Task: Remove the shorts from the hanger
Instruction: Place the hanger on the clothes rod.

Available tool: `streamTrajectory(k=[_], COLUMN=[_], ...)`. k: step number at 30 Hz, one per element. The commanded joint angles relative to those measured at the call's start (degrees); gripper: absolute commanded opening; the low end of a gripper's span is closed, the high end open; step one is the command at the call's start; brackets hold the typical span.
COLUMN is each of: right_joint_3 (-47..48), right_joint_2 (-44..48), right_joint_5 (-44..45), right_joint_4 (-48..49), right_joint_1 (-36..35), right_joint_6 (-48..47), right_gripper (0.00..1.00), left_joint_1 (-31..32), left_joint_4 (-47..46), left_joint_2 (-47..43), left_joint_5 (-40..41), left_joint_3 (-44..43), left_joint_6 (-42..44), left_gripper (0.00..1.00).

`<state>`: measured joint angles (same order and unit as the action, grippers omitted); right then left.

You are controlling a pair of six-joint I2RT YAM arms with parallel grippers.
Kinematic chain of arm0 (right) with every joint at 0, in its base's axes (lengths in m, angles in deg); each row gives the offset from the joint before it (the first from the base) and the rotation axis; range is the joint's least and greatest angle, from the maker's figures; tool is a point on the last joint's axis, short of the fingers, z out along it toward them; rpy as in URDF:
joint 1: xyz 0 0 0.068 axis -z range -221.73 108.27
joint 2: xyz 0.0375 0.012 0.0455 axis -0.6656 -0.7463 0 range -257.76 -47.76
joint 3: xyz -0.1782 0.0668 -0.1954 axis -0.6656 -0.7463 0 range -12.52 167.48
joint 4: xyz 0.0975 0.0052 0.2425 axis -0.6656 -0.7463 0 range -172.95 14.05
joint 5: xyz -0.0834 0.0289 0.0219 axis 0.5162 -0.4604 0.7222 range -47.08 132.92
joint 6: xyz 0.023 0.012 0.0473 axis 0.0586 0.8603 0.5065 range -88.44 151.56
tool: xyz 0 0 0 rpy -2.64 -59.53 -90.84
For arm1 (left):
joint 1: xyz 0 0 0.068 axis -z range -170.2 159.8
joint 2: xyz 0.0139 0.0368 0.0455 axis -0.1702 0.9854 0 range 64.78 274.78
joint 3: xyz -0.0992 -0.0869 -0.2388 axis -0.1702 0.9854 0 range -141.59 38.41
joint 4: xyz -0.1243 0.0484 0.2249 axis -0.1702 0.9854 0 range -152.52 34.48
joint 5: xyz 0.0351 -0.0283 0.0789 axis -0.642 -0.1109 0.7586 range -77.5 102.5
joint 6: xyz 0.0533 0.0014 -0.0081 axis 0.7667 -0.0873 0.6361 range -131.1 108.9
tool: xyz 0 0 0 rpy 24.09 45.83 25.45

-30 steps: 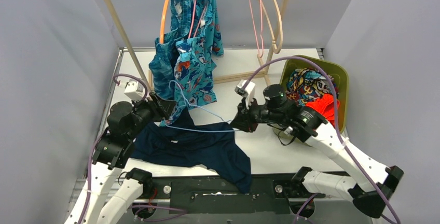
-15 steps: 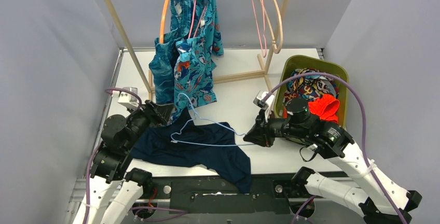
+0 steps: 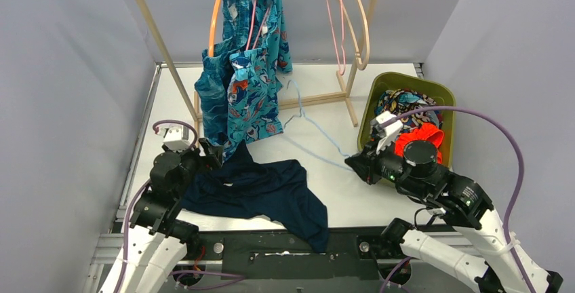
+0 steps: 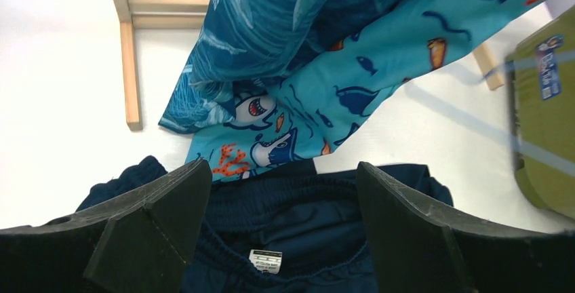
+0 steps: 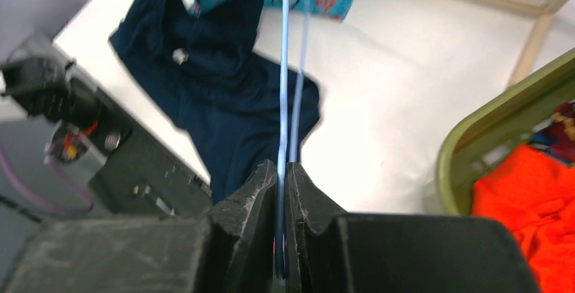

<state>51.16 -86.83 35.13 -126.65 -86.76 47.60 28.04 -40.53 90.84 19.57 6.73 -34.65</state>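
Observation:
The light-blue hanger point(image 3: 313, 125) is bare, so it goes up and outward with my right gripper to the rack bar's empty part next for release. That part lies above and outward of the gripper.
The navy shorts point(image 3: 261, 191) lie flat on the table, clear of any hanger. My left gripper point(image 3: 211, 154) is open over their waistband point(image 4: 305, 211), with one finger point(image 4: 159, 222) on each side of it. My right gripper point(image 3: 357, 164) is shut on a thin light-blue hanger point(image 3: 313, 125), held bare above the table and slanting toward the rack; it shows between the shut fingers in the right wrist view point(image 5: 284, 69). Teal leaf-print shorts point(image 3: 211, 89) and turquoise cartoon-print shorts point(image 3: 256, 96) hang on hangers from the rack.
A green basket point(image 3: 442, 96) at the right holds multicolour shorts point(image 3: 400, 111) and orange-red shorts point(image 3: 422, 137). The wooden rack point(image 3: 168, 62) stands at the back with empty pink point(image 3: 333, 28) and wooden hangers point(image 3: 365, 32). Grey walls close in on both sides.
My right gripper has moved the blue hanger rightward from above the navy shorts, and it is now held free in the air. The left gripper stayed at the waistband, shifting slightly nearer.

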Motion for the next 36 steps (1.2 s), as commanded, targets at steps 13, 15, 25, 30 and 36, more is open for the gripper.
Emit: streamTrajectory(k=[13, 15, 25, 30, 36], right_joint_3=[-4.2, -5.3, -3.6, -5.9, -7.5], right_joint_2=[-8.4, -9.3, -14.0, -15.7, -15.5], right_joint_5=[17.1, 17.3, 36.1, 40.1, 43.0], right_joint_4=[29.8, 34.3, 46.3, 51.0, 62.9], right_joint_1=[-0.2, -0.6, -9.2, -10.2, -11.7], right_joint_6=[3.7, 4.2, -6.6, -10.0, -17.6], right_gripper=[0.0, 0.0, 0.0, 0.0, 0.0], left_joint_1=[-0.5, -0.8, -1.6, -1.8, -1.7], left_joint_4=[-2.9, -3.7, -4.6, -5.8, -9.2], left_joint_2=[-2.0, -3.2, -1.2, 0.3, 1.3], left_joint_5=[5.7, 6.4, 6.0, 5.9, 2.4], left_joint_3=[1.1, 1.9, 2.0, 2.2, 3.4], left_joint_6=[0.8, 1.0, 1.7, 1.7, 1.9], left_gripper=[0.81, 0.81, 0.83, 0.83, 0.83])
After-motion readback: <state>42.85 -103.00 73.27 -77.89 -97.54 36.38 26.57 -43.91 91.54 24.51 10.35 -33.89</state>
